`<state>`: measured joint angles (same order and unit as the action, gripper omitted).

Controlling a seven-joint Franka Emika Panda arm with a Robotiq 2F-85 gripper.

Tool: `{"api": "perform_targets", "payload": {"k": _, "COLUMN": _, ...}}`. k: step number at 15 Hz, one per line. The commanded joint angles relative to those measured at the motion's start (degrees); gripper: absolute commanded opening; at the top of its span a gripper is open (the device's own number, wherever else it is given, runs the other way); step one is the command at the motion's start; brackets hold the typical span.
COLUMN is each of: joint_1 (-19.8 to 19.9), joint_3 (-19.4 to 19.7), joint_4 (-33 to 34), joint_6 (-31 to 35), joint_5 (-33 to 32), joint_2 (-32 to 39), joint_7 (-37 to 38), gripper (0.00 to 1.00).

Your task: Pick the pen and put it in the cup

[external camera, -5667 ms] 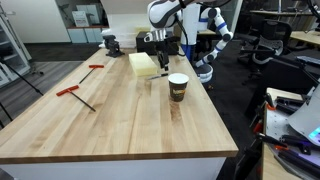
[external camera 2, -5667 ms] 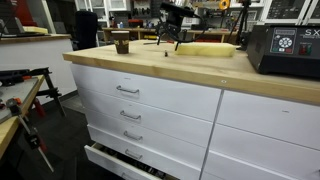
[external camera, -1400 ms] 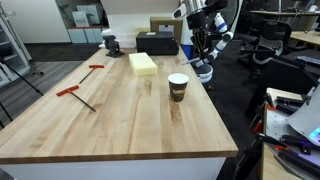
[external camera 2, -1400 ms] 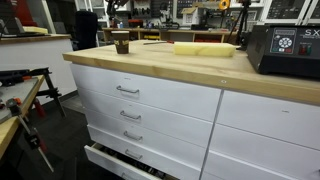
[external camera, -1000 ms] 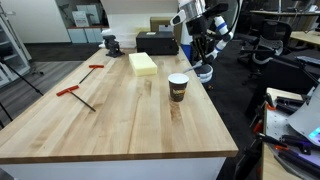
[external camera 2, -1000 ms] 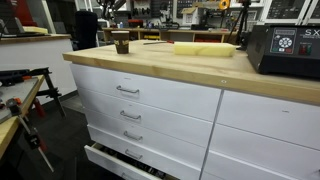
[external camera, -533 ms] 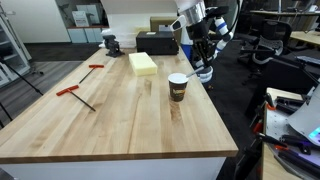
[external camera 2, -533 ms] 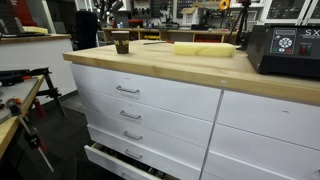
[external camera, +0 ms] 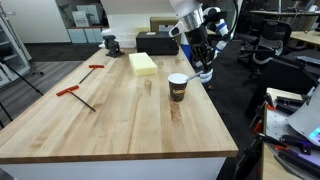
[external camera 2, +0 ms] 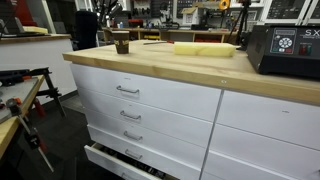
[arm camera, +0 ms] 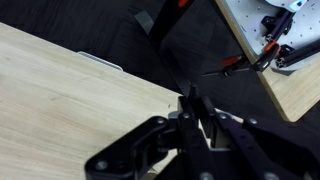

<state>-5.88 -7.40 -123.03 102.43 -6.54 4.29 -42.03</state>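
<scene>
My gripper holds the pen a little short of the cup, so it should next move outward over the wood toward the cup's opening (external camera: 178,78).
The brown paper cup (external camera: 178,87) stands upright near the table's right edge; it also shows at the left end of the worktop in the second outside view. My gripper (external camera: 197,60) hangs above the cup and a little short of it, over the table's edge. In the wrist view the gripper (arm camera: 190,108) is shut on a thin dark pen (arm camera: 189,97) that sticks out between the fingertips. The cup does not show in the wrist view, only the table's corner (arm camera: 60,90) and dark floor beyond.
A yellow foam block (external camera: 143,63), a black box (external camera: 157,42) and a small vise (external camera: 111,43) sit at the back of the wooden table. Two red-handled T-shaped tools (external camera: 75,92) (external camera: 93,68) lie on the left side. Office chairs and another robot stand beyond the table's edge.
My gripper has come up and moved toward the cup with the pen now in it. The cup and other objects have not moved.
</scene>
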Motion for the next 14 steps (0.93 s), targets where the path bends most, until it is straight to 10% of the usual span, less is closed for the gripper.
{"api": "perform_targets", "payload": {"k": 1, "joint_1": -0.51, "joint_3": -0.27, "joint_4": 1.11, "joint_6": -0.11, "joint_5": -1.23, "joint_2": 1.21, "joint_7": 3.38, "gripper": 0.04}}
{"api": "perform_targets", "payload": {"k": 14, "joint_1": -0.52, "joint_3": -0.91, "joint_4": 3.51, "joint_6": 0.01, "joint_5": -0.78, "joint_2": 3.44, "joint_7": 6.20, "gripper": 0.04}}
